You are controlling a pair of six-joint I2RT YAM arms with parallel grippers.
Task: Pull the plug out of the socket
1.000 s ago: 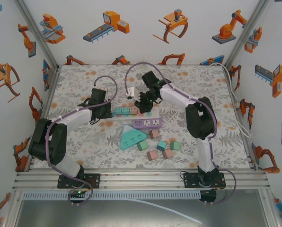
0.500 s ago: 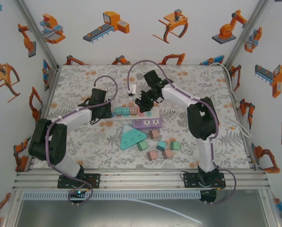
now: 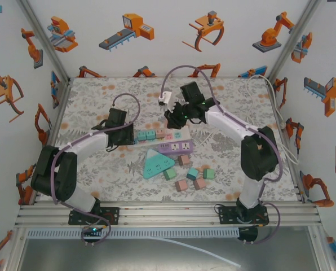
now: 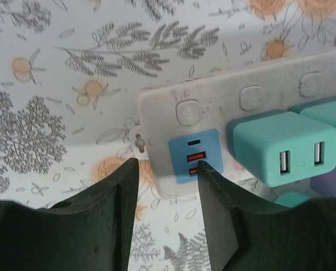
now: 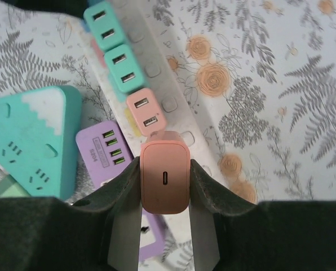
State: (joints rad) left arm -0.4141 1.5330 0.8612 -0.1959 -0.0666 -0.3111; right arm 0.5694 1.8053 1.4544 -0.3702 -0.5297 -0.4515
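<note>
My right gripper moves back past the power strip and down to the table [image 3: 194, 160] beside a loose pink plug next to release, as that spot is empty.
A white power strip [image 5: 157, 70] lies on the floral table with two teal plugs [image 5: 123, 68] and a pink plug [image 5: 145, 113] seated in it. My right gripper [image 5: 165, 169] is shut on another pink plug [image 5: 165, 192], held by its sides above the strip's row of sockets. In the top view this gripper [image 3: 176, 117] hovers over the strip's [image 3: 157, 135] right part. My left gripper [image 4: 168, 166] stands open at the strip's left end [image 4: 224, 101]. Its fingers [image 4: 120, 214] flank the corner by the blue USB panel [image 4: 193, 155], and one teal plug [image 4: 283, 147] sits just right of it.
A purple USB strip [image 3: 176, 147] and a teal triangular strip [image 3: 157, 164] lie just in front of the white one. Several loose teal and pink plugs [image 3: 191, 176] are scattered nearer the arms. A white cable end [image 3: 166, 97] hangs behind the right gripper.
My right gripper has risen with the pink plug in it. My left jaws have parted at the strip's end.
</note>
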